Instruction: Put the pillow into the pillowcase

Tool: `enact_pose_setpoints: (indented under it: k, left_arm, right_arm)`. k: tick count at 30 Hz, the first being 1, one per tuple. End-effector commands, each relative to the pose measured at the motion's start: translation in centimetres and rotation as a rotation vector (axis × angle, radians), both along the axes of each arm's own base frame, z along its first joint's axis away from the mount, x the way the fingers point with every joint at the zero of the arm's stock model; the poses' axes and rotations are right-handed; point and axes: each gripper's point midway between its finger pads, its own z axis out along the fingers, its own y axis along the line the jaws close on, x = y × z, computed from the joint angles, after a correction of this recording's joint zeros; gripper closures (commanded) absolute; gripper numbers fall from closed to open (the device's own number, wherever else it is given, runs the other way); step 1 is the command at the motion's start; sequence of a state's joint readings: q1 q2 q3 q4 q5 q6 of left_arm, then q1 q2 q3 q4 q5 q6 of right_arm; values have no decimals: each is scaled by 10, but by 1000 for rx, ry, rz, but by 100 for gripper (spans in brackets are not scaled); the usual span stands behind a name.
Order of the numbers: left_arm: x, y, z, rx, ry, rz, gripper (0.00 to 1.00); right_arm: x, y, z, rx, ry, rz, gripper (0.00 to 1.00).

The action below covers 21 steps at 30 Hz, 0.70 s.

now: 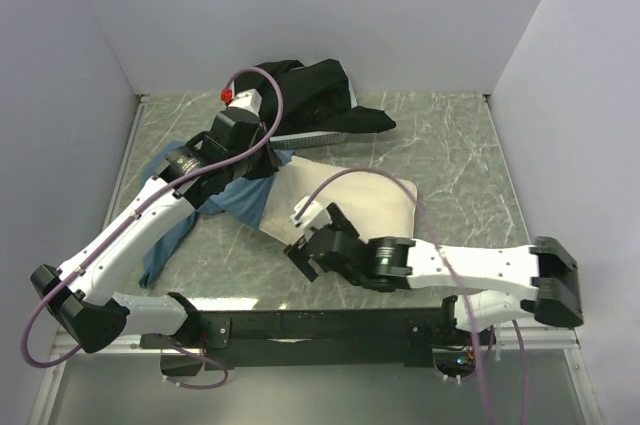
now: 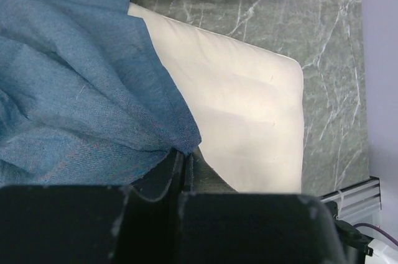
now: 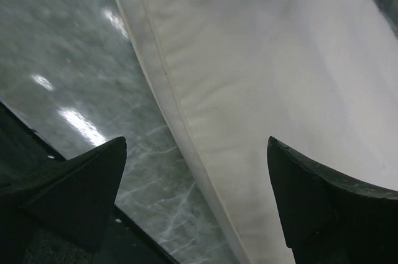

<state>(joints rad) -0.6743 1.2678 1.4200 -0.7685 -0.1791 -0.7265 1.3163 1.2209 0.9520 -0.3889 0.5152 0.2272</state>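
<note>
The seam already runs between the right gripper's fingers, so next the right gripper will go down onto the pillow's near edge, with one finger on each side, and pinch a fold.
The slate-blue pillowcase lies bunched at the left of the table, and one edge of it is lifted. My left gripper is shut on that edge, and in the left wrist view the pillowcase runs down into the closed left gripper. The cream pillow lies flat in the middle, with its left part under the blue fabric. My right gripper stands open at the pillow's near-left edge. In the right wrist view the seam of the pillow passes between the fingers of the right gripper, which touch nothing.
A black cloth is heaped at the back over a pale perforated basket. Walls close in the marble table on the left, back and right. A black rail runs along the near edge between the arm bases.
</note>
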Motion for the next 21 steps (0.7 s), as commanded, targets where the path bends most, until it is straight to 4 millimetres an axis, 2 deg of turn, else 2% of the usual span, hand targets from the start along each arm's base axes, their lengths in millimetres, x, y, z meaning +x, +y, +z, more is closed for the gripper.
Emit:
enact_pose_setpoints:
  k: [1, 5, 7, 10, 11, 12, 13, 14, 15, 18, 21]
  left_arm:
    - [2, -11, 41, -95, -91, -27, 99]
    - [-1, -9, 44, -94, -98, -39, 99]
    - [-2, -9, 47, -97, -100, -46, 99]
    - [-6, -11, 52, -102, -108, -68, 99]
    - [-7, -11, 54, -105, -111, -76, 99]
    - [-9, -11, 57, -111, -116, -84, 99]
    - [-11, -12, 59, -116, -117, -96, 99]
    - [-13, -13, 61, -119, -124, -110, 99]
    - [-15, -14, 66, -127, -132, -121, 99]
    - [-21, -21, 76, -141, -152, -190, 99]
    - [-27, -30, 88, -148, -188, -254, 98]
  right_arm:
    - [12, 12, -24, -99, -99, 49, 0]
    - [15, 17, -36, -133, -111, 61, 0]
    - [18, 18, -49, -180, -118, 66, 0]
    - [31, 12, -58, -232, -146, 11, 1]
    - [36, 7, -60, -260, -139, -2, 7]
    - [40, 12, -50, -237, -138, -16, 27]
    - [48, 9, -41, -217, -133, -38, 40]
    - [51, 12, -25, -188, -132, -43, 57]
    - [53, 14, -14, -161, -128, -42, 80]
    - [50, 26, 43, -16, -96, 5, 100]
    - [37, 32, 111, 152, -64, 87, 100]
